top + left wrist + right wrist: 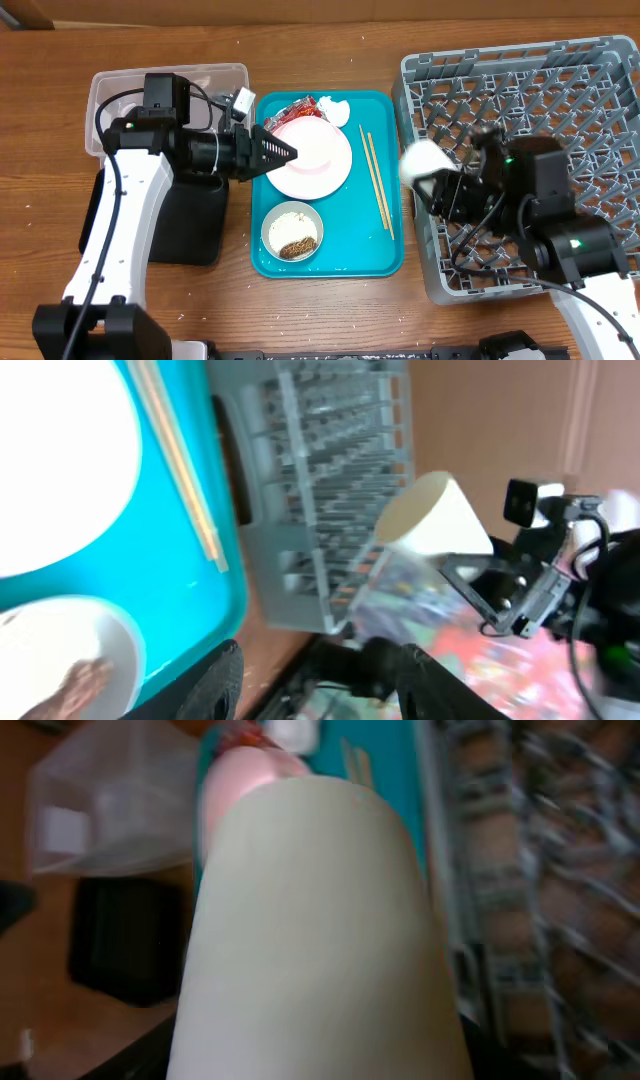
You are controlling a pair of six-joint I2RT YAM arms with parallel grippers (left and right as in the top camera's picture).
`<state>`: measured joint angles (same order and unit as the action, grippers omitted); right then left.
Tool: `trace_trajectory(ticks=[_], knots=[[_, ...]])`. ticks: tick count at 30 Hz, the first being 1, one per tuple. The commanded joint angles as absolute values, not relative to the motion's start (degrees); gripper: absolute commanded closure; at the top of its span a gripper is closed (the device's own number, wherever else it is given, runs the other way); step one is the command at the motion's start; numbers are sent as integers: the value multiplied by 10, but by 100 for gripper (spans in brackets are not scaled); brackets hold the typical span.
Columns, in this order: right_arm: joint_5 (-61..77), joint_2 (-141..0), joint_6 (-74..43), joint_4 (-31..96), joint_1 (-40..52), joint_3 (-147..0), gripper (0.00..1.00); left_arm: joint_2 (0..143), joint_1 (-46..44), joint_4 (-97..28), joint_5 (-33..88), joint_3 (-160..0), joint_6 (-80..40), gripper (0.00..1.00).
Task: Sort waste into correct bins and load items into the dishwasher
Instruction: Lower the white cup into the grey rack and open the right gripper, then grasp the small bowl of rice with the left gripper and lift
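The dish rack's near corner (456,244) by the tray is empty. Next, my right gripper moves back, then down into that corner, and releases the small white cup (420,160).
My right gripper (432,180) is shut on the small white cup (420,160) and holds it above the left wall of the grey dish rack (590,70); the cup (320,930) fills the right wrist view and also shows in the left wrist view (430,515). My left gripper (290,155) is open and empty over the pale pink plate (315,160) on the teal tray (385,255). The tray also holds two chopsticks (375,180), a white bowl (293,231) with white and brown crumbs, a red wrapper (292,110) and a white tissue (333,108).
A clear tub (110,95) stands at the back left. A black tray (190,225) lies in front of it, partly under my left arm. The dish rack (320,490) fills the right side of the table.
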<state>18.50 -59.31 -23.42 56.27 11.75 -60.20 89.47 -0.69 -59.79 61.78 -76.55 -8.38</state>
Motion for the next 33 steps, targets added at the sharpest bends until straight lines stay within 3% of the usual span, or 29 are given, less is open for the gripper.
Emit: trace_trajectory(ticks=[1,5,11,15,19,26,33], knots=[[24,-609,-307,626,116,-608,48,835,-16,-620,494,-804,-73,46],[-40,-646,-328,706,116,-608,47,785,-32,-646,383,-837,-73,43],[-48,-720,-337,732,116,-608,46,750,-41,-658,345,-839,-73,37],[-35,-772,-337,736,116,-608,11,750,-42,-677,339,-839,-72,36],[-12,-769,-311,708,116,-620,5,748,-42,-695,330,-839,-58,36],[10,-712,-238,661,132,-722,5,736,-42,-721,252,-864,-60,37],[119,-706,-192,577,200,-732,12,733,-42,-753,203,-864,-60,40]])
